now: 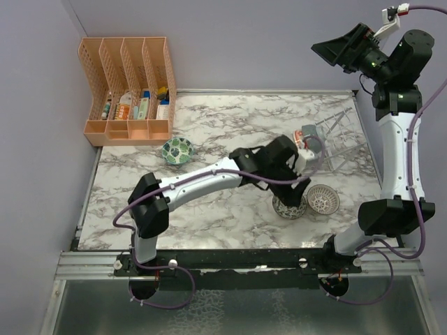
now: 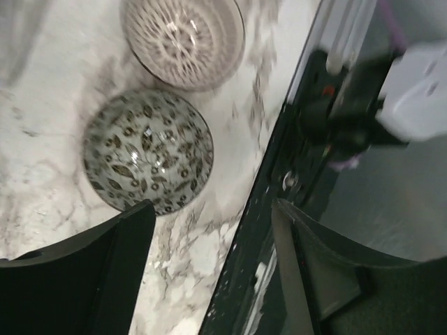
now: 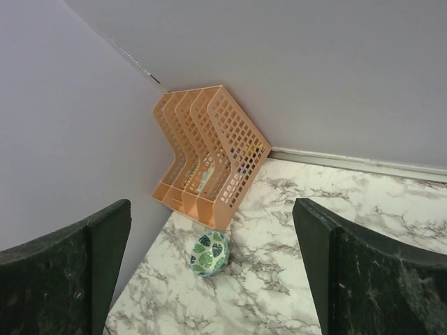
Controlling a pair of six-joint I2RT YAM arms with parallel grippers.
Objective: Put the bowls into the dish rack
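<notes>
The left gripper should lower until its fingers are on either side of the rim of the speckled bowl (image 1: 288, 206) on the front bar's side, where the marble is empty.
A dark speckled leaf-print bowl (image 1: 288, 206) and a pink-white lattice bowl (image 1: 323, 199) sit side by side near the table's front right. In the left wrist view the speckled bowl (image 2: 148, 150) lies just beyond my left finger, with the lattice bowl (image 2: 184, 38) past it. My left gripper (image 1: 299, 187) is open and empty above the speckled bowl's near edge (image 2: 209, 237). The clear dish rack (image 1: 343, 139) stands at the back right, with a grey round thing (image 1: 316, 144) at its left end. A green-leaf bowl (image 1: 177, 150) sits at the left, also in the right wrist view (image 3: 209, 255). My right gripper (image 1: 343, 49) is raised high, open and empty (image 3: 211, 230).
An orange four-slot file organizer (image 1: 129, 91) with small items stands at the back left corner, also in the right wrist view (image 3: 209, 150). The table's dark front rail (image 2: 279, 181) and the right arm's base (image 1: 380, 216) lie close to the two bowls.
</notes>
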